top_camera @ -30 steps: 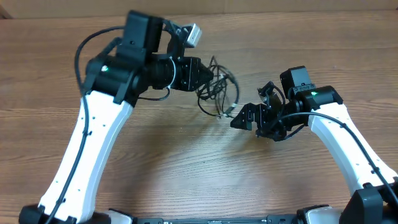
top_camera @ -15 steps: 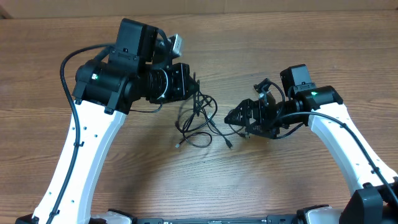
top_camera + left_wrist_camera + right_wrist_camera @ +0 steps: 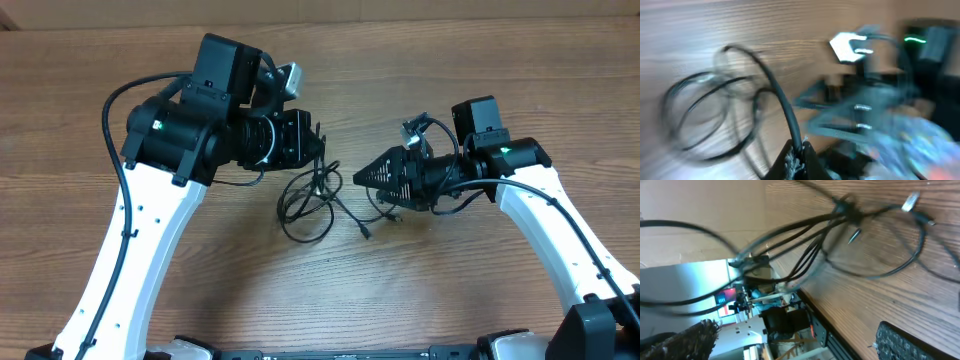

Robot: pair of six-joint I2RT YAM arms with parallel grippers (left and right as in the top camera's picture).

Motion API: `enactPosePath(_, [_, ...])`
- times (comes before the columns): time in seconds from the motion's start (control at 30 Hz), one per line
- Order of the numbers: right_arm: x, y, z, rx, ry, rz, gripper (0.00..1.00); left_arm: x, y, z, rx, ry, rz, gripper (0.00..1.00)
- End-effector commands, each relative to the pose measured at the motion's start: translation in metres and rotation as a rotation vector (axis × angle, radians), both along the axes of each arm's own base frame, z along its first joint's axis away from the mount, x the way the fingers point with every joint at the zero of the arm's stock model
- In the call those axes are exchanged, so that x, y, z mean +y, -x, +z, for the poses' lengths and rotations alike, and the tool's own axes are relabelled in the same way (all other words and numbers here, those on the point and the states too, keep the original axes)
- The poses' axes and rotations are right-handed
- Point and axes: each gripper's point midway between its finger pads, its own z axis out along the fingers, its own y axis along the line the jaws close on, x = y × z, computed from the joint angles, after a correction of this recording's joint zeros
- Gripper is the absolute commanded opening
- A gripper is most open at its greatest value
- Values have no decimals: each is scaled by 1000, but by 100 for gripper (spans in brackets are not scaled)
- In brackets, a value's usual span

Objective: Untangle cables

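I need to move my right gripper to the left in the overhead view, onto the side of the bundle that faces it, because its spread fingers are short of the cable.
The thin black cables (image 3: 308,197) lie in loose overlapping loops on the wooden table between the arms, with a small plug end (image 3: 367,235) at the lower right. My left gripper (image 3: 319,150) is at the top of the bundle, shut on one cable strand (image 3: 790,125) that arches up from its jaws (image 3: 798,155). My right gripper (image 3: 362,178) points left at the bundle's right side, well above the table. Its fingers (image 3: 800,340) are spread wide with nothing between them. The tangled loops and a knot (image 3: 847,207) lie beyond it.
The wooden table (image 3: 330,290) stretches in front of the cables. The left arm's black body (image 3: 200,130) is over the table's left half. The right arm (image 3: 540,200) reaches in from the right.
The cable bundle has moved left and down with my left gripper and spread into looser loops. My right gripper has rolled and moved slightly left.
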Motion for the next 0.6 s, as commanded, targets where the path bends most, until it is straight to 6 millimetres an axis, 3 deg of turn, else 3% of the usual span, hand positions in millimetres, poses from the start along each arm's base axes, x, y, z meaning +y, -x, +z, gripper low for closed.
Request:
enactPosePath(0.0, [4, -2, 10, 15, -27, -6, 100, 32, -5, -21, 56, -188, 214, 4])
enactPosePath(0.07, [4, -1, 10, 20, -25, -6, 100, 2, 10, -9, 56, -50, 19, 4])
enactPosePath(0.13, [4, -2, 10, 14, -27, -6, 100, -12, 11, 2, -3, 15, -89, 4])
enactPosePath(0.2, [4, -4, 11, 10, -30, -10, 100, 10, -9, -9, -55, -117, 20, 4])
enactPosePath(0.23, [4, -4, 11, 10, -31, -11, 100, 26, -16, -19, -35, -195, 121, 20])
enactPosePath(0.27, [4, -4, 11, 11, -30, -10, 100, 25, -12, -23, -3, -198, 117, 24])
enactPosePath(0.3, [4, -3, 11, 13, -28, -11, 100, 17, -7, -23, -7, -172, 43, 21])
enactPosePath(0.37, [4, -5, 11, 4, -27, -12, 100, 30, -15, -26, -51, -252, 67, 21])
enactPosePath(0.4, [4, -5, 11, 1, -27, -12, 100, 36, -17, -29, -50, -284, 85, 32])
enactPosePath(0.47, [4, -5, 11, 1, -26, -13, 100, 40, -15, -33, -35, -312, 92, 39])
enactPosePath(0.5, [2, -7, 7, -3, -3, -23, 100, 49, -15, -40, -21, -363, 108, 52])
enactPosePath(0.57, [-4, -14, -5, -3, 75, -66, 100, 58, -16, -48, -2, -423, 125, 64])
